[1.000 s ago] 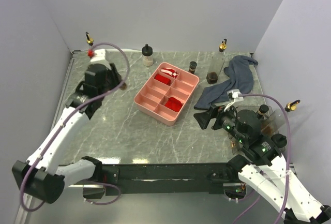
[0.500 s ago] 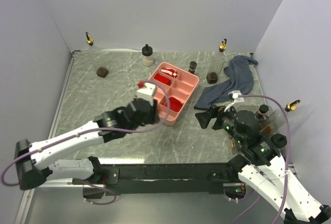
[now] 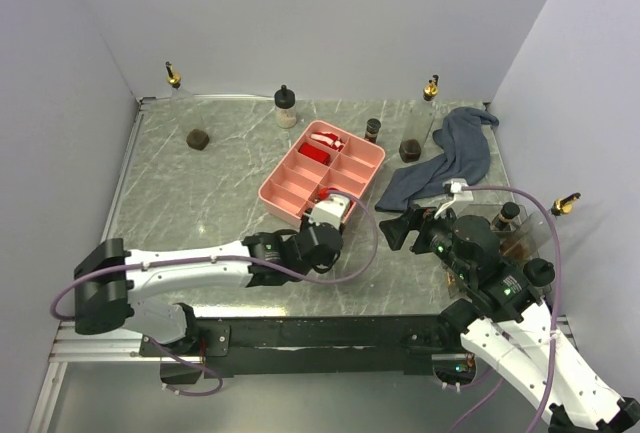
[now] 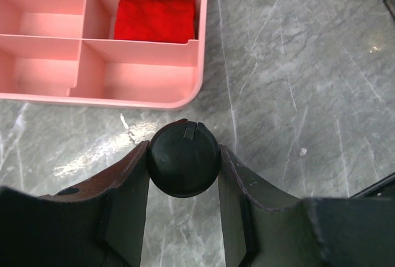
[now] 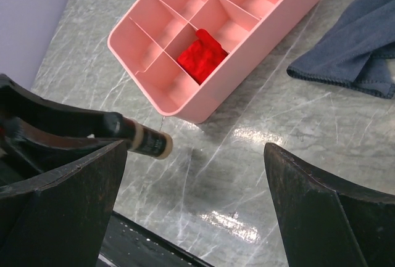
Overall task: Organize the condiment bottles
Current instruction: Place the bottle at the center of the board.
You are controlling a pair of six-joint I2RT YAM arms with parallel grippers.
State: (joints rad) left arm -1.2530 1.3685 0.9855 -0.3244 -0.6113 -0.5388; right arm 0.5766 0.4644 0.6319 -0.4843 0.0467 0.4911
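Next, my empty right gripper moves to the left in the top view and down onto the bottle's round black cap.
My left gripper (image 3: 325, 223) is shut on a small condiment bottle. Its round black cap (image 4: 184, 167) sits pinched between my fingers just off the pink tray's near corner. From the right wrist the bottle (image 5: 148, 142) shows a dark label and cream base, held tilted above the marble. My right gripper (image 3: 400, 228) stands open and holds nothing. Other condiment bottles are a gold-spout one (image 3: 173, 77) at the back left, a black-capped cream one (image 3: 286, 108), a small dark one (image 3: 373, 131) and a tall gold-spout one (image 3: 429, 93).
The pink divided tray (image 3: 290, 178) lies mid-table with red items in some compartments. A blue-grey cloth (image 3: 452, 158) is crumpled at the back right. More bottles (image 3: 510, 215) stand by the right edge behind my right arm. Walls close in on three sides.
My left arm has swung from the back left corner to the front middle, by the tray's near corner, still shut. The dark bottom of the back-left gold-spout bottle it covered now shows. The right arm has not moved.
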